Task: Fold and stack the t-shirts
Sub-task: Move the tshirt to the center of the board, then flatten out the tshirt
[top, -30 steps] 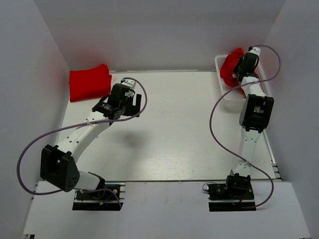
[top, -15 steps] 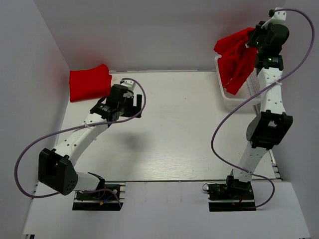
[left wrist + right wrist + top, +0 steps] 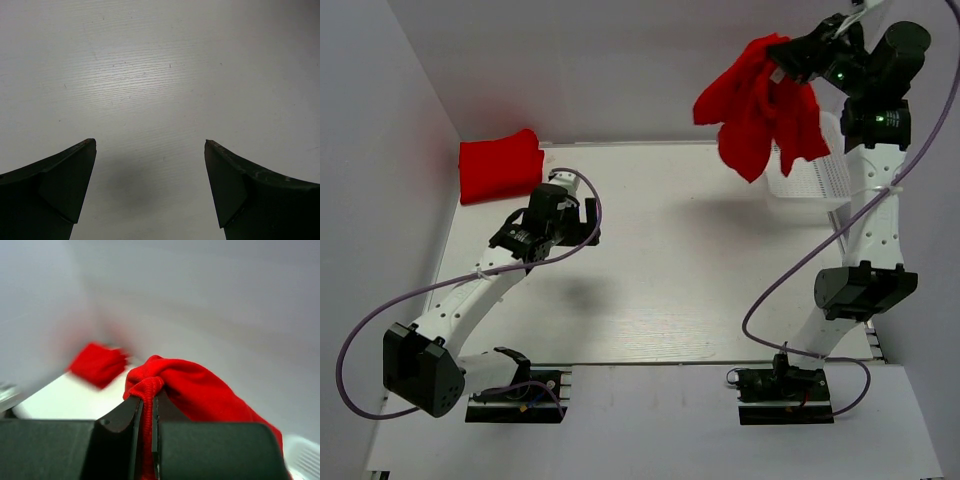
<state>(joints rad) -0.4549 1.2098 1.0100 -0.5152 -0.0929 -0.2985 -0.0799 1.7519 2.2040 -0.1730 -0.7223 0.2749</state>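
Observation:
The table's bare middle is below the right gripper, to its left in the top view, so the robot will next lower the right gripper back toward that spot to release the t-shirt.
My right gripper [image 3: 782,68] is shut on a crumpled red t-shirt [image 3: 758,105] and holds it high above the table's back right, left of the basket. In the right wrist view the cloth's hem [image 3: 148,390] is pinched between the closed jaws of that gripper [image 3: 148,415]. A folded red t-shirt [image 3: 500,165] lies at the table's back left corner; it also shows blurred in the right wrist view [image 3: 97,364]. My left gripper [image 3: 575,222] is open and empty, just right of the folded t-shirt; its wrist view shows only bare table between the fingers [image 3: 150,145].
A white mesh basket [image 3: 812,180] stands at the back right, under and right of the hanging t-shirt. White walls enclose the table on the left, back and right. The white table [image 3: 670,270] lies below.
My right arm has lifted the red t-shirt out of the basket, higher and to the left. My left arm has shifted slightly left and to the front.

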